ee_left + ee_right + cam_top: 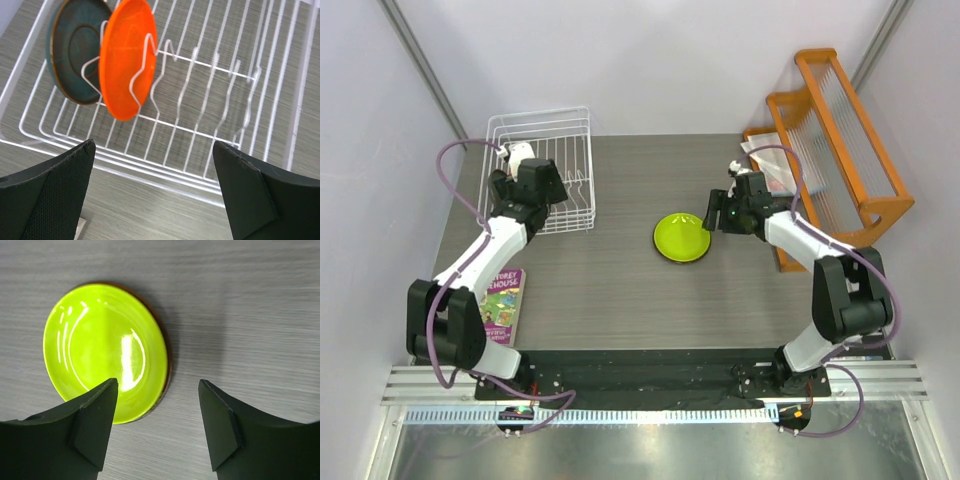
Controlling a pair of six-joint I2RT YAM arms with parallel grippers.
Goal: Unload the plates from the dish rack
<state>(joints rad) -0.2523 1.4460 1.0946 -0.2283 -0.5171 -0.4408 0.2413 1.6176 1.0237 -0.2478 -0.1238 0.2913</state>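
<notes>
I will next lower my left gripper, leftward in the top view, onto the orange plate's near rim (112,106); empty rack slots beside it leave room.
The white wire dish rack (570,130) stands at the back left. In the left wrist view the rack (210,90) holds an orange plate (127,55) and a dark teal plate (75,50) upright in its left slots. My left gripper (542,182) hovers over the rack's near edge, open and empty (153,145). A lime green plate (682,237) lies flat mid-table; a dark rim (169,365) shows under its edge. My right gripper (712,215) is open and empty (158,382) just right of the lime plate (100,345). The dark red plate's face is hidden.
An orange wooden rack with clear slats (840,140) stands at the back right, with papers (770,165) by its foot. A purple book (502,305) lies at the front left. My left arm hides the plates in the top view.
</notes>
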